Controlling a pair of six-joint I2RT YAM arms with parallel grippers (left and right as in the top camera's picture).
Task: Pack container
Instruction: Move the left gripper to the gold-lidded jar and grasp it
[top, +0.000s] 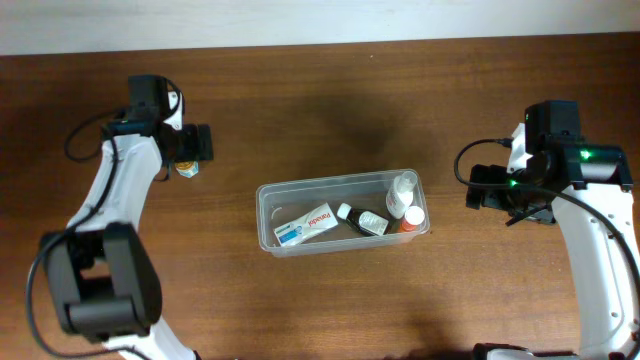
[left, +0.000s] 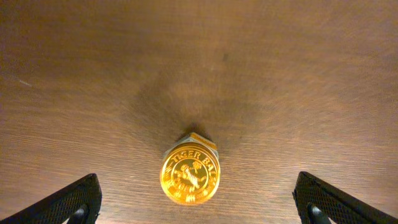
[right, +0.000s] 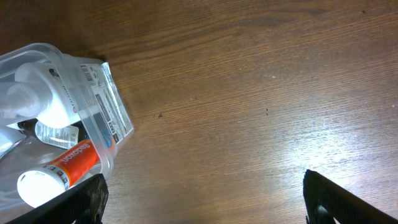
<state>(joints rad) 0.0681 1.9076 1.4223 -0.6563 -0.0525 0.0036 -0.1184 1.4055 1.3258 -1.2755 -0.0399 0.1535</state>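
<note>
My left gripper's fingers are open, and the gold lid is below and between them. My left gripper should next move down toward the table until those fingers are around the small jar (top: 187, 169) (left: 190, 172).
The clear plastic container (top: 268, 205) sits mid-table. It holds a white box (top: 305, 224), a small dark bottle (top: 361, 220), a white bottle (top: 401, 193) and an orange tube (top: 412, 219). Its corner also shows in the right wrist view (right: 112, 112). A small jar with a gold lid (left: 190, 175) stands on the table at the far left (top: 186, 167). My left gripper (left: 199, 202) is open above it, its fingers wide apart on either side. My right gripper (right: 202, 199) is open and empty over bare table, to the right of the container.
The wooden table (top: 320, 110) runs to a pale wall strip along the back edge. Cables hang from both arms.
</note>
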